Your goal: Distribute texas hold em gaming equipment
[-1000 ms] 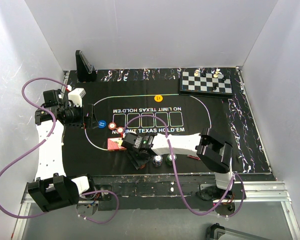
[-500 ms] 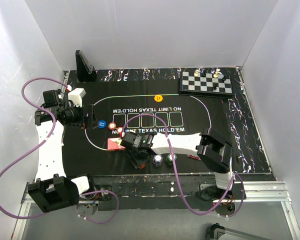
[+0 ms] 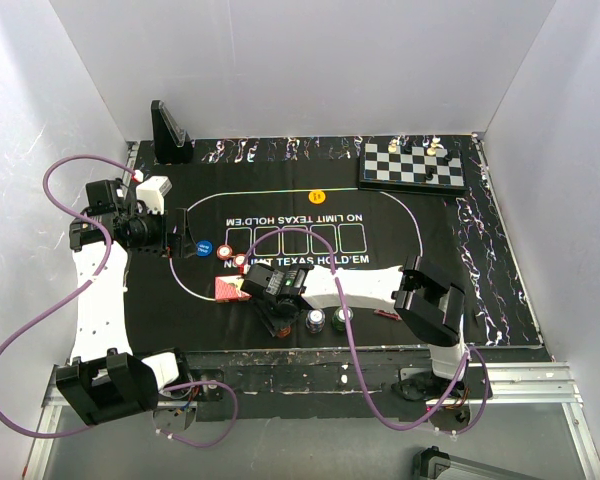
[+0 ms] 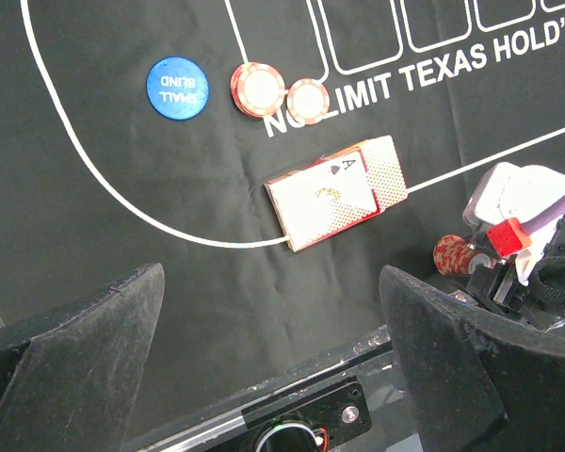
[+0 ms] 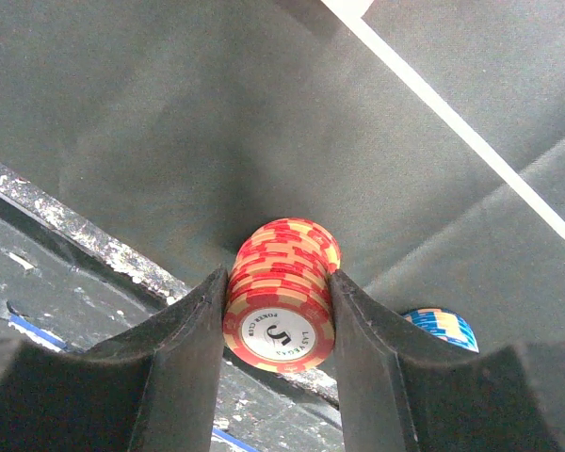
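Note:
I will next lift the red chips with my right gripper, carry them outward, lower and release, as bare mat beside the yellow button, toward the chessboard, is outward of it.
My right gripper is shut on a stack of red poker chips, both fingers pressed against its sides, low over the black mat near its front edge. From above, the right gripper covers that stack. The same red stack shows in the left wrist view. My left gripper is open and empty above the mat's left end. A deck of red-backed cards, ace face up, lies on the mat. Beyond it lie a blue button and two red chips.
A blue chip stack stands right beside the held stack. Two more chip stacks and a red marker sit along the front edge. A yellow button, chessboard and black stand are at the back.
The right gripper's fingers have closed in against the red chip stack. The left arm has not moved.

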### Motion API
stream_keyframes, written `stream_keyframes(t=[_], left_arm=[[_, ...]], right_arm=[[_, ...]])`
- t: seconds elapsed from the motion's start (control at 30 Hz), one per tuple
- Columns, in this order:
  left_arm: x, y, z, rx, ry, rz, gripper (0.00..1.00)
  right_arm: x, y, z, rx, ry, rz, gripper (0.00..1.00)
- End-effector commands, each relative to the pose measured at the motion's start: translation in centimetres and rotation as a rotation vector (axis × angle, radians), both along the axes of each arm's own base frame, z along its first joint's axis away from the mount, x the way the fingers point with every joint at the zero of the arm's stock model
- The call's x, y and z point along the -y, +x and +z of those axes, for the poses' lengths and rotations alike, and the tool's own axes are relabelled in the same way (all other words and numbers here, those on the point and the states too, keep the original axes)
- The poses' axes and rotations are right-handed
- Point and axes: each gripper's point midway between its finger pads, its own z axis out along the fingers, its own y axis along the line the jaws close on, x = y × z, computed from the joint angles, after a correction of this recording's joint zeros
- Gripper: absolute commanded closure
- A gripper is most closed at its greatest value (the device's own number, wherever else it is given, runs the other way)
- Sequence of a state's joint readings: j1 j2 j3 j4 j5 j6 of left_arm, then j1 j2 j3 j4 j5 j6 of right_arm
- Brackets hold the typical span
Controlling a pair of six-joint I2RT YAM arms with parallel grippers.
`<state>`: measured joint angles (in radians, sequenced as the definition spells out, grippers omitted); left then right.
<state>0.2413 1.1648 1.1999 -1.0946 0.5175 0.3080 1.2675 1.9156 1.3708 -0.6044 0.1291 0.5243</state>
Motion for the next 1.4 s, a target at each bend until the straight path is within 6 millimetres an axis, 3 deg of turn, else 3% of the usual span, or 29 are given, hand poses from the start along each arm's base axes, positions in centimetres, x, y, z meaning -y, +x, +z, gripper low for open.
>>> stream_keyframes(t=[0.0, 0.2, 0.3, 0.43, 0.57, 0.7, 0.87, 0.93, 1.17, 1.37], left_arm=[[0.3, 0.0, 1.0, 0.052, -0.008, -0.017, 0.0], [0.4, 0.1, 1.0, 0.049, -0.013, -0.02, 0.0], [0.3, 0.2, 0.8, 0.044, -0.017, -0.018, 0.0], [0.4, 0.1, 0.7, 0.04, -0.015, -0.023, 0.0], [0.2, 0.2, 0.5, 0.041, -0.008, -0.025, 0.0], [0.3, 0.5, -0.3, 0.025, -0.018, -0.033, 0.0], [0.3, 1.1, -1.6, -0.01, -0.029, -0.048, 0.0], [0.4, 1.3, -1.7, -0.009, -0.037, -0.06, 0.0], [0.3, 2.0, -2.7, -0.021, -0.038, -0.098, 0.0], [0.3, 2.5, -3.2, -0.036, -0.049, -0.108, 0.0]], right_arm=[[-0.8, 0.6, 2.7, 0.039, 0.044, -0.004, 0.73], [-0.8, 1.4, 4.6, 0.083, 0.055, -0.007, 0.83], [-0.9, 2.1, 5.8, 0.098, 0.066, -0.018, 0.97], [-0.7, 4.3, 7.3, 0.114, 0.089, -0.043, 0.99], [0.4, 9.8, 9.0, 0.144, 0.107, -0.117, 0.99], [2.9, 17.9, 10.3, 0.167, 0.135, -0.249, 0.99], [5.3, 27.2, 9.7, 0.211, 0.11, -0.368, 0.99], [6.1, 29.9, 9.0, 0.212, 0.11, -0.407, 0.99], [8.6, 35.9, 5.4, 0.201, 0.094, -0.5, 0.99], [10.4, 38.1, 3.3, 0.183, 0.086, -0.543, 0.99]])
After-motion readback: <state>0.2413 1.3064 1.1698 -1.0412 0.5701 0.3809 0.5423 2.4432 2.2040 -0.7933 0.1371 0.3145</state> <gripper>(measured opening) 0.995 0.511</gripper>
